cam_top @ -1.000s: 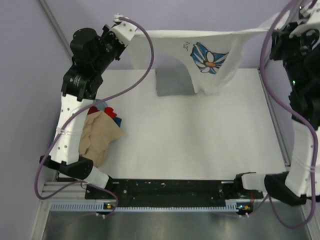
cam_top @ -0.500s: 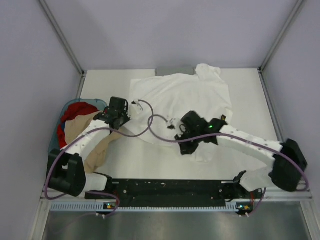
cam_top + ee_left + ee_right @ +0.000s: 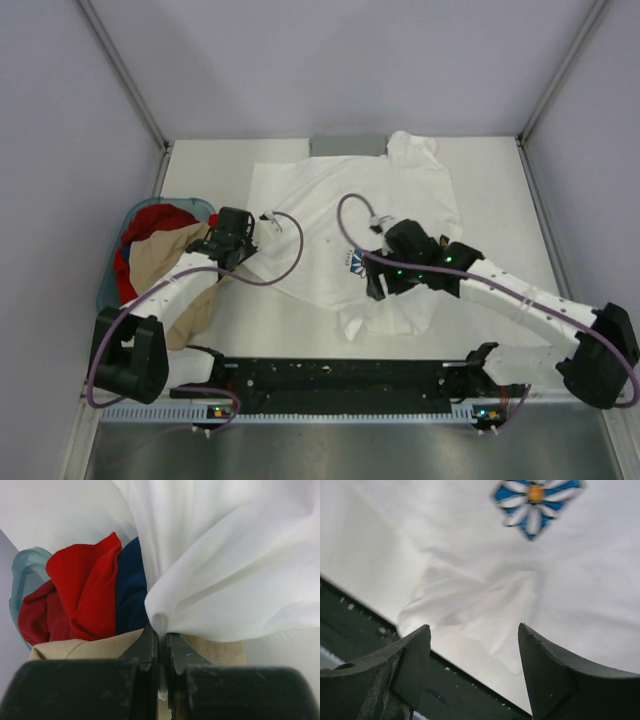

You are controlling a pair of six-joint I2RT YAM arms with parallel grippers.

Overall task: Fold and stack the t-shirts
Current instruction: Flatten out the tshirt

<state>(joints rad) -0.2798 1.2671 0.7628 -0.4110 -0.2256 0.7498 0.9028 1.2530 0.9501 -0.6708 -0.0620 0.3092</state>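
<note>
Bare table lies back from my left gripper and to its right in the top view, so I will draw the white t-shirt's edge there, off the tan clothes, and release.
The white t-shirt lies spread and rumpled on the table, with a bit of its blue daisy print showing by my right wrist. A folded grey t-shirt sits at the table's back edge, partly under the white one. My left gripper is shut on the white shirt's left edge; in the left wrist view the cloth is pinched between the jaws of that gripper. My right gripper hangs open just above the shirt's near part, holding nothing, the daisy ahead of this gripper.
A teal basket at the left holds red and tan clothes, seen close behind the left jaws as red cloth and dark blue cloth. The black base rail runs along the near edge.
Both arms came down from the back, where they held the white shirt stretched in the air. It now lies on the table. The right gripper opened and let go of it.
</note>
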